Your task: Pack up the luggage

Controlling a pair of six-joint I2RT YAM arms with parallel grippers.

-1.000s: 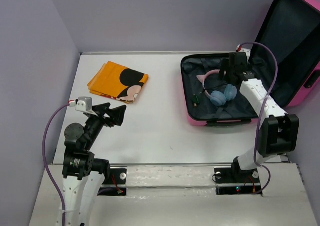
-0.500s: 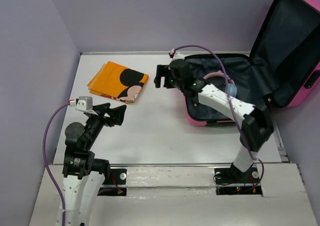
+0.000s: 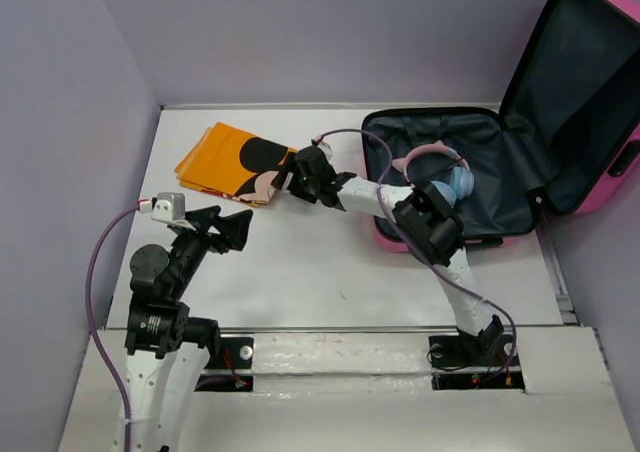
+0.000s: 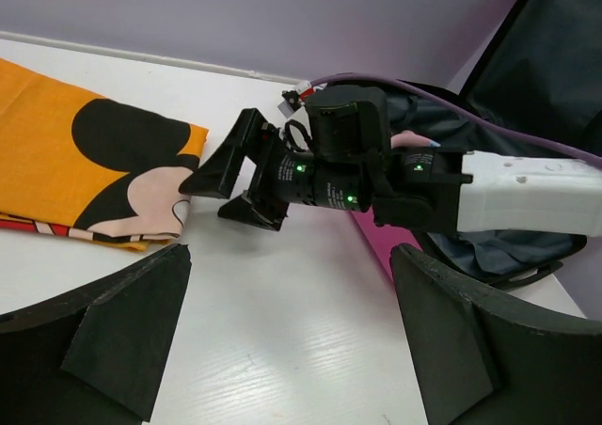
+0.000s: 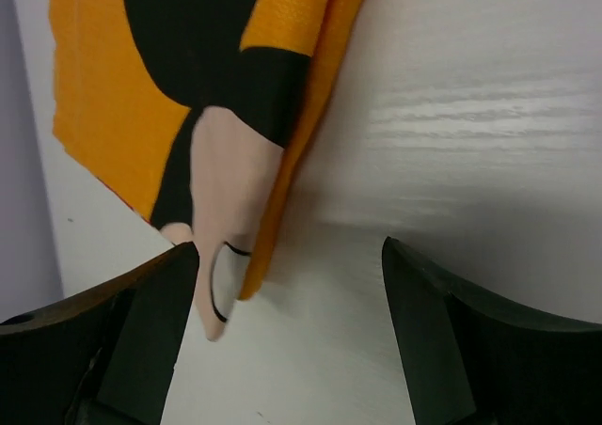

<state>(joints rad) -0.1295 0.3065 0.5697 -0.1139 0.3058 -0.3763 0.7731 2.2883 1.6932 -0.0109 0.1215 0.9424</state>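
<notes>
My left gripper is going to move outward and down next, onto the orange cloth's end away from the luggage (image 3: pixel 600 187), because my right gripper is already at the opposite edge.
The pink luggage (image 3: pixel 600 187) lies open at the right, its lid standing up, its navy lining showing. Pink and blue headphones (image 3: pixel 445 177) lie inside it. The orange folded Mickey Mouse cloth (image 3: pixel 225 162) lies on the table at the back left; it also shows in the left wrist view (image 4: pixel 66 157) and the right wrist view (image 5: pixel 198 96). My right gripper (image 3: pixel 290 184) is open just above the cloth's near right edge, one finger over the cloth. My left gripper (image 3: pixel 228 227) is open and empty, held above the table at the left.
The white table (image 3: pixel 330 262) is walled by lilac panels at the back and both sides. My right arm (image 3: pixel 390 197) stretches leftward from the luggage across the table's middle. The luggage's front rim (image 3: pixel 440 242) lies near that arm's elbow.
My right gripper left the headphones in the luggage and swung left across the table to the cloth's edge. The left arm has not moved.
</notes>
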